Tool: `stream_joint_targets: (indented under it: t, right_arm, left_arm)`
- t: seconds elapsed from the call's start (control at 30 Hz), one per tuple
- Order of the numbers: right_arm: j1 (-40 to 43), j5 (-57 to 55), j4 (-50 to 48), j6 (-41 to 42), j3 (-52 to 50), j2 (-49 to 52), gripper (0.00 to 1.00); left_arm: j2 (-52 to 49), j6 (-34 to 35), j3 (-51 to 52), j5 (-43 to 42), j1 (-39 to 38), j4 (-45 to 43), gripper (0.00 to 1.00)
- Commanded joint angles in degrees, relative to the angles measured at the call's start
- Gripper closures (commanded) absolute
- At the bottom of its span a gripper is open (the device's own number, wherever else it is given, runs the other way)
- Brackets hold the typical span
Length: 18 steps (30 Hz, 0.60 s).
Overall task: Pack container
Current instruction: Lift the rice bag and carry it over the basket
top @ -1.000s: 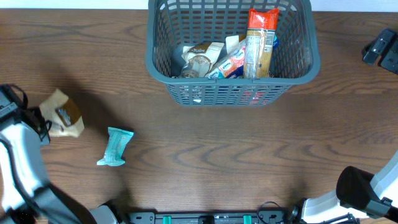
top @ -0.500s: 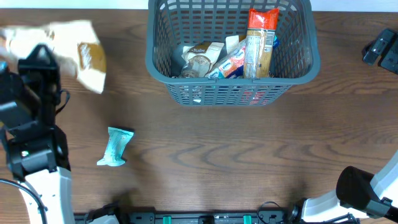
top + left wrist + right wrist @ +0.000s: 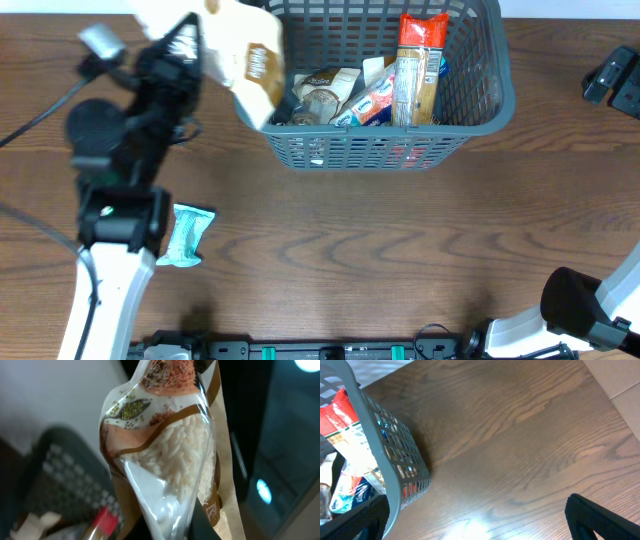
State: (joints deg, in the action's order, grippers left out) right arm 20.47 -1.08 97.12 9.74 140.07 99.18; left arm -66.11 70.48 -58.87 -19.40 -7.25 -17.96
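Observation:
My left gripper holds the bag of rice (image 3: pixel 248 58) over the container's rim and needs to move it to the right in the overhead view, then down onto the packets.
The container (image 3: pixel 480 100) is a dark grey slotted basket at the back of the table, with a tall red-topped packet (image 3: pixel 420 65) and several other packets inside. My left gripper (image 3: pixel 190 50) is raised and shut on a brown and clear bag of rice (image 3: pixel 248 58), which hangs over the container's left rim. The left wrist view is filled by the rice bag (image 3: pixel 170 460), pinched low between the dark fingers (image 3: pixel 202 525), with the container (image 3: pixel 55 475) below. A teal packet (image 3: pixel 186 236) lies on the table. My right gripper (image 3: pixel 477 525) stands open and holds nothing, beside the container (image 3: pixel 380 455).
My right gripper shows at the far right edge. The right arm (image 3: pixel 585 305) rests low at the front right corner. Bare wooden table (image 3: pixel 400 240) stretches in front of the container.
My left arm has lifted the rice bag from the table's left edge and swung it up and right to the container's left rim. The right arm has not moved.

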Motion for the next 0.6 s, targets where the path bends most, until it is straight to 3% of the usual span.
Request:
stream_joint_targets:
  t: [0.0,0.33,0.57]
  right_arm:
    - [0.2,0.1,0.2,-1.0,-0.2,0.1,0.01]
    - [0.2,0.0,0.2,-1.0,-0.2,0.1,0.01]
    - [0.2,0.1,0.2,-1.0,-0.2,0.1,0.01]
  left_arm:
    - [-2.8,-2.1,-4.1,-0.9,-4.3,-2.1,0.94]
    - [-14.8,-6.9,-8.8,-0.9,-14.0,-2.5,0.94]
    - [-19.8,-10.5,-8.8,-0.9,-14.8,1.0,0.91]
